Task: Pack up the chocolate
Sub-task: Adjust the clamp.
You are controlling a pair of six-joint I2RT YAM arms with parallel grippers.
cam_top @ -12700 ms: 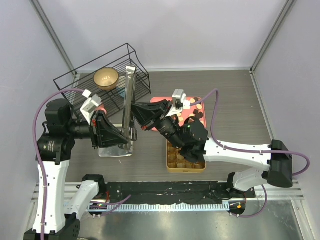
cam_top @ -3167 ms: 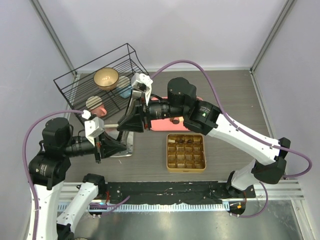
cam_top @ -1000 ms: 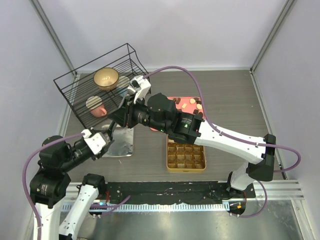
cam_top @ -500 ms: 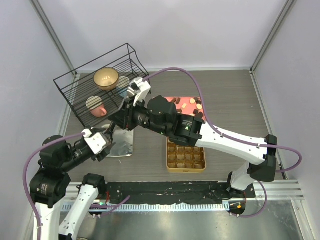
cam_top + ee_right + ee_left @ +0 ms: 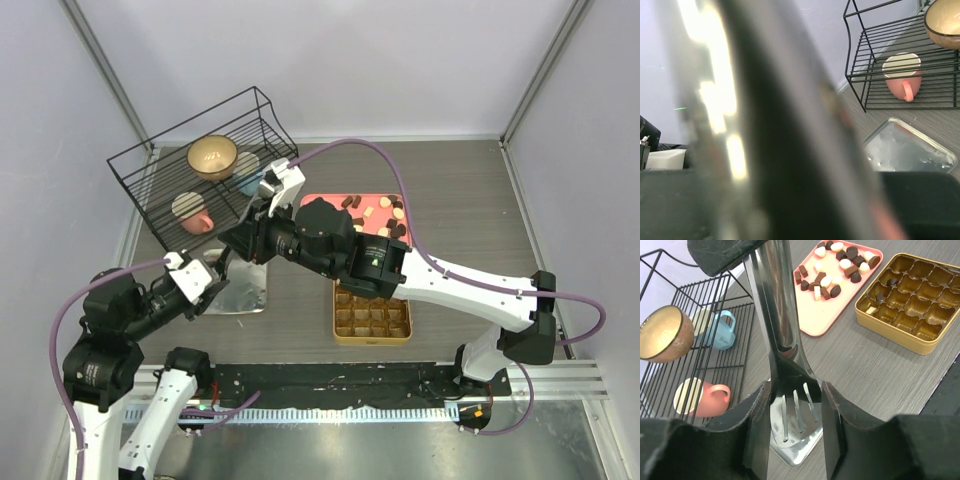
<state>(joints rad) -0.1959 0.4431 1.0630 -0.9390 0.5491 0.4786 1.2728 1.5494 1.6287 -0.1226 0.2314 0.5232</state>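
Next, my right gripper swings the tongs outward and down toward the tray's far edge to loosen its grip on them there, as the chocolate is on the pink tray.
The chocolate [image 5: 378, 213] lies as several small dark and cream pieces on a pink tray [image 5: 330, 205], seen too in the left wrist view [image 5: 832, 270]. Three pieces [image 5: 881, 296] sit in the gold gridded tin [image 5: 920, 337] [image 5: 372, 325], which is partly under the right arm. A pair of metal tongs with slotted ends [image 5: 775, 315] stands over a silver tray [image 5: 795, 455]. My right gripper [image 5: 240, 243] is shut on its handle. My left gripper [image 5: 795, 390] has its pads against both sides of the tongs' slotted ends. The right wrist view is filled by the blurred handle [image 5: 780, 125].
A black wire rack [image 5: 150, 185] at the back left holds a golden bowl [image 5: 212, 157], a pink mug [image 5: 192, 213] and a blue mug [image 5: 245, 170]. The silver tray [image 5: 245, 292] lies just in front of the rack, left of the tin.
My left jaws widened and then came in again on the tongs' slotted ends. The right arm drifted slightly left with the handle. The chocolate and the tin have not moved.
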